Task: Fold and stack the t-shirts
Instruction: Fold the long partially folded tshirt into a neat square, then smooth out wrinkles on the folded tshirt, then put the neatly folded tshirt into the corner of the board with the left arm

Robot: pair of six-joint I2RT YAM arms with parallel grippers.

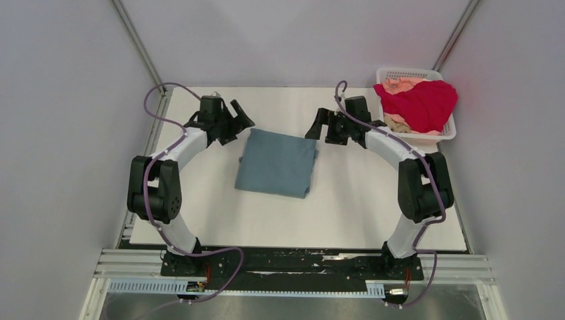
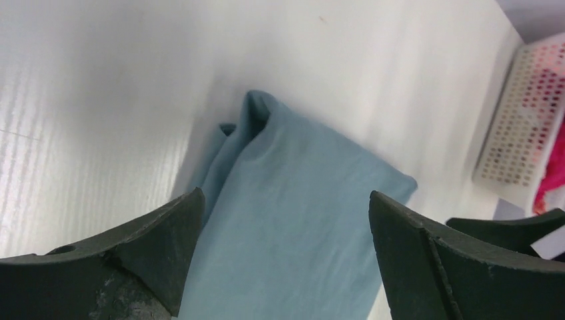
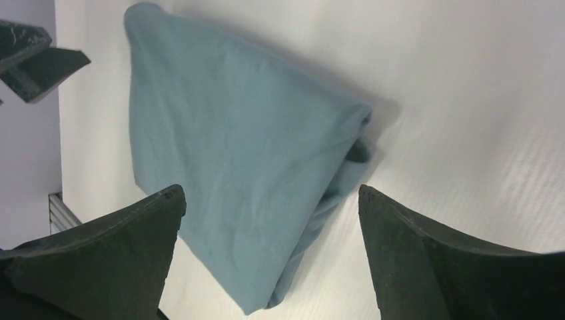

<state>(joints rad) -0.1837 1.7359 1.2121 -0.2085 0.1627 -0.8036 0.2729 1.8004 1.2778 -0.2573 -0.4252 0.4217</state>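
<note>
The dusty teal t-shirt's layered side edge (image 1: pixel 243 155) (image 2: pixel 217 191) shows its stacked folds, so next I will bring my open left gripper back and down from the t-shirt's far corner, with a finger on each side of that edge.
The dusty teal t-shirt (image 1: pixel 278 162) lies folded into a rectangle in the middle of the white table; it also shows in the left wrist view (image 2: pixel 293 220) and the right wrist view (image 3: pixel 233 167). My left gripper (image 1: pixel 238 122) hovers open and empty at its far left corner. My right gripper (image 1: pixel 318 127) hovers open and empty at its far right corner. The crimson red t-shirt (image 1: pixel 421 103) lies crumpled over the pale peach t-shirt (image 1: pixel 398 85) in the white lattice basket (image 1: pixel 448 134) at the far right.
The basket also shows in the left wrist view (image 2: pixel 513 133). The white table mat (image 1: pixel 346 213) runs to grey walls left and right. A metal rail (image 1: pixel 293 270) lies along the near edge by the arm bases.
</note>
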